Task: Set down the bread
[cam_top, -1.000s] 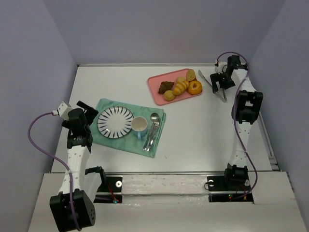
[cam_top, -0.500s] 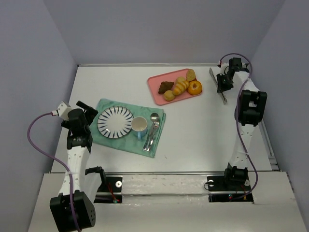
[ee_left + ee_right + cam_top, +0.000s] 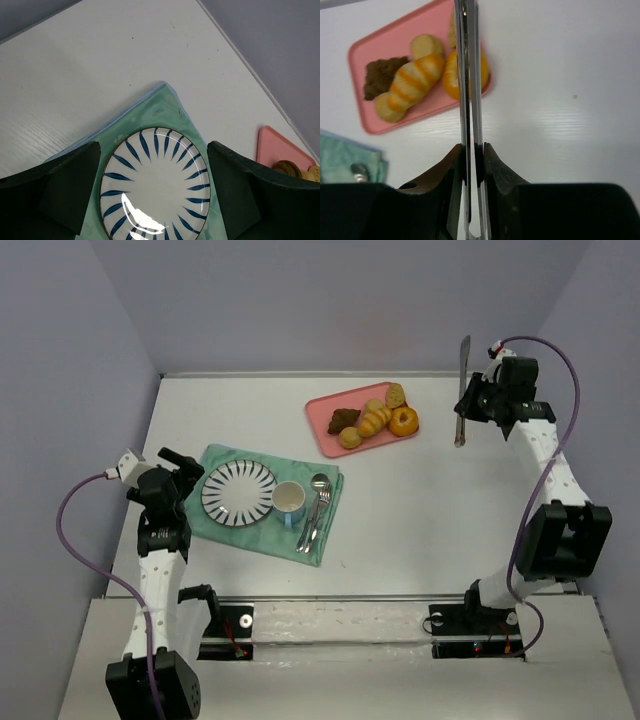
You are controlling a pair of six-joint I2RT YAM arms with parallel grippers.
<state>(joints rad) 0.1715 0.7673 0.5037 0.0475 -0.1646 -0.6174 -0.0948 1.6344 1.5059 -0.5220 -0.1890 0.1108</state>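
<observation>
My right gripper should move back and sideways next and turn the tongs (image 3: pixel 462 390) over the bread (image 3: pixel 375 420) and let them spread open while still holding them, because the bread lies to its left in the top view.
The bread (image 3: pixel 375 420), a golden ridged roll, lies in the middle of the pink tray (image 3: pixel 324 429) at the back. In the right wrist view the bread (image 3: pixel 415 82) lies left of the tongs. My right gripper (image 3: pixel 478 400) is to the right of the tray, shut on a pair of metal tongs (image 3: pixel 462 390) held above the table. The right gripper (image 3: pixel 471 150) pinches the two blades of the tongs (image 3: pixel 468 75) together, their tips pointing past the tray (image 3: pixel 360 55). My left gripper (image 3: pixel 185 472) stands open at the left of the striped plate (image 3: pixel 238 492); the left gripper (image 3: pixel 152 147) holds nothing above the plate (image 3: pixel 155 190).
An orange ring doughnut (image 3: pixel 404 421), a dark pastry (image 3: pixel 344 419) and pale round buns (image 3: pixel 349 437) share the tray. A green cloth (image 3: pixel 265 535) carries the plate, a cup (image 3: pixel 289 500) and a spoon and fork (image 3: pixel 315 505). Walls close off the back and both sides.
My right gripper shut on the tongs that lay on the table and lifted them, the arm stretching out to the right. The left arm barely moved.
</observation>
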